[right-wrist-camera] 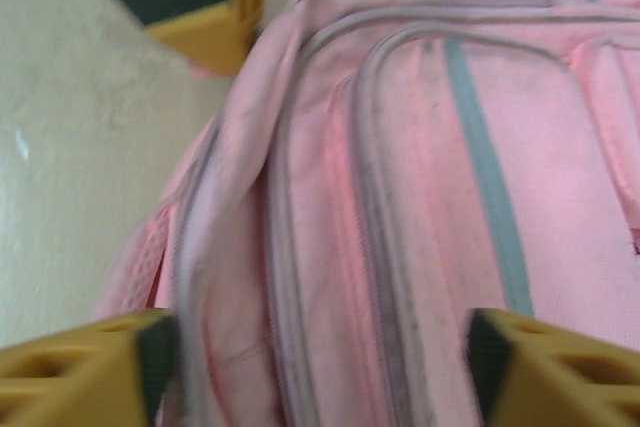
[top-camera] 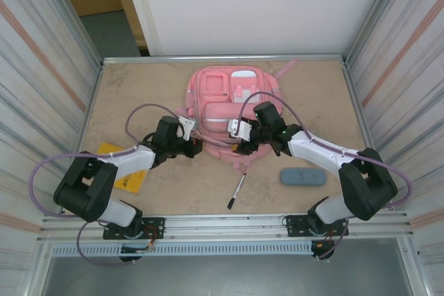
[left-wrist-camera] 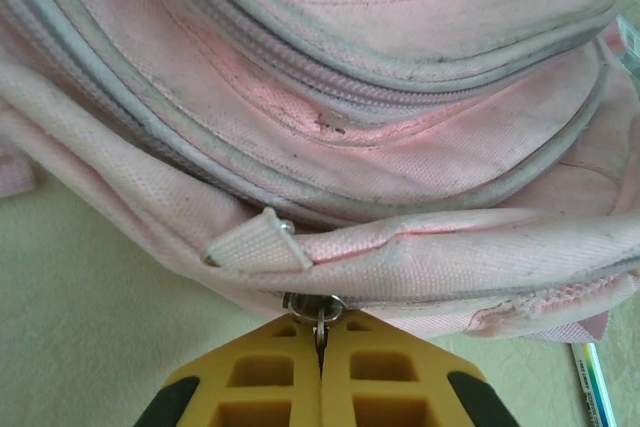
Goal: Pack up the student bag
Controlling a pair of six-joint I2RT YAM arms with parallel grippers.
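My left gripper draws the zipper pull (left-wrist-camera: 318, 309) outward along the bag's side edge (left-wrist-camera: 70, 137) next, since the seam bends that way, and releases the pull.
The pink student bag (top-camera: 225, 98) lies flat in the middle of the table, front pockets up. At the bag's near left edge, my left gripper (top-camera: 196, 147) is shut on a small metal zipper pull (left-wrist-camera: 318, 309); in the left wrist view its yellow fingers (left-wrist-camera: 321, 332) meet tightly just under the bag's seam (left-wrist-camera: 400, 97). My right gripper (top-camera: 243, 145) is at the near right edge. It is open, and its fingers (right-wrist-camera: 320, 347) stand wide on either side of the bag's zip lines (right-wrist-camera: 430, 197), gripping nothing.
A black and white pen (top-camera: 236, 191) lies on the table in front of the bag. A blue-grey case (top-camera: 302, 176) sits to its right. A yellow book (top-camera: 125, 171) lies under my left arm. Metal walls enclose the table on both sides.
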